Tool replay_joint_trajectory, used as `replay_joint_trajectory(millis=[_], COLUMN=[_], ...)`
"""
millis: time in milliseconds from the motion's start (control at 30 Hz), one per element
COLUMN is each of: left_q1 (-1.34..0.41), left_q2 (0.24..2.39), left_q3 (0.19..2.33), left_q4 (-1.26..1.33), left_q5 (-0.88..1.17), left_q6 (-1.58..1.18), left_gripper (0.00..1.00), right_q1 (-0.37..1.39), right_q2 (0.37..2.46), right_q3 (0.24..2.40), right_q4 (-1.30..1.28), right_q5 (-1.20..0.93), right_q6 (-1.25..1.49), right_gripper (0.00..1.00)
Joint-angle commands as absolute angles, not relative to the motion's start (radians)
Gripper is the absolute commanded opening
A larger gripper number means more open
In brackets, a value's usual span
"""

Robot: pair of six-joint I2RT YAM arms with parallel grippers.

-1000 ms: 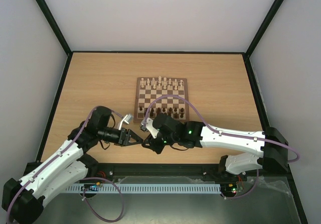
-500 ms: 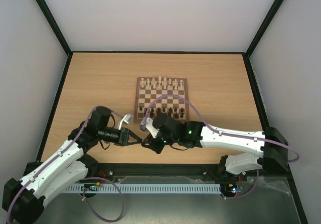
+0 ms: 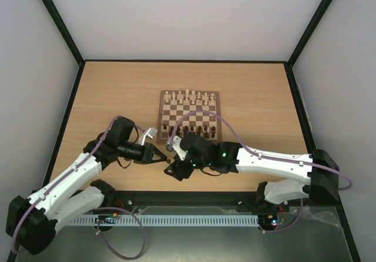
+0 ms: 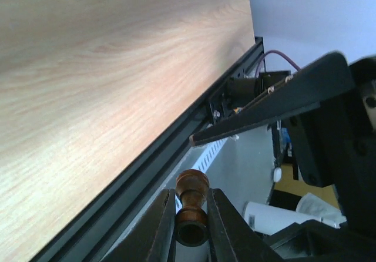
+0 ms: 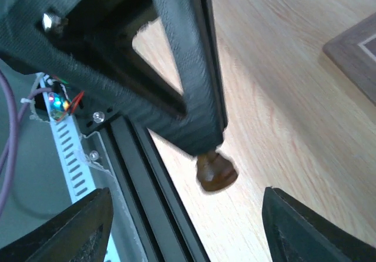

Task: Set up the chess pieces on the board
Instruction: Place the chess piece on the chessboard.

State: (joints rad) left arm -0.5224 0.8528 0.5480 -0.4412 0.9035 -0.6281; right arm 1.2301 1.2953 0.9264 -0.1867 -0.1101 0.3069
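I should swing my left gripper outward and turn it downward next, to release the dark brown piece on the board's nearest corner square (image 3: 164, 136), because that square is still empty.
My left gripper (image 4: 191, 193) is shut on a dark brown chess piece (image 4: 191, 206), which lies sideways between its fingers above the table's near edge. In the right wrist view the same piece (image 5: 216, 171) pokes out below the left gripper's black fingers (image 5: 188, 97). My right gripper (image 5: 202, 215) stands open around it, its jaws wide apart and touching nothing. From above, the left gripper (image 3: 164, 158) and right gripper (image 3: 172, 169) meet tip to tip just in front of the board (image 3: 160, 112). Cream pieces (image 3: 188, 96) line its far rows and dark pieces (image 3: 194, 131) its near rows.
The black rail (image 4: 147, 168) of the table's near edge runs in front of both grippers. A corner of the board (image 5: 358, 47) shows at the right wrist view's right edge. Pale wooden tabletop (image 3: 111, 97) surrounds the board, with black frame posts at the sides.
The left gripper has shut on the dark piece and the right gripper has opened and let it go. The left arm has shifted slightly toward the board.
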Motion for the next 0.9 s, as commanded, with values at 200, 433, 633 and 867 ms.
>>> replay_joint_trajectory(millis=[200,433,633,867], left_q1=[-0.491,-0.537,-0.600,-0.625], left_q2=[1.131,1.359,1.531,1.648], left_q3=[0.866,1.083,1.174,1.213], left_q4=[-0.721,-0.844,-0.870,-0.829], left_q5=[0.485,0.145,-0.011,-0.064], left_q6=[-0.379,-0.346,-0.364,-0.382], left_gripper=[0.10,0.09,0.09,0.09], right_q1=[1.206,1.187,1.144,1.123], right_q2=[1.175,1.153,1.099,1.076], right_q3=[0.879,0.876,0.837,0.814], right_q4=[-0.377,-0.475,-0.479,-0.458], right_q5=[0.131,0.232,0.232,0.206], right_q6=[0.419,0.508,0.517,0.505], right_gripper=[0.82,0.83,0.86,0.88])
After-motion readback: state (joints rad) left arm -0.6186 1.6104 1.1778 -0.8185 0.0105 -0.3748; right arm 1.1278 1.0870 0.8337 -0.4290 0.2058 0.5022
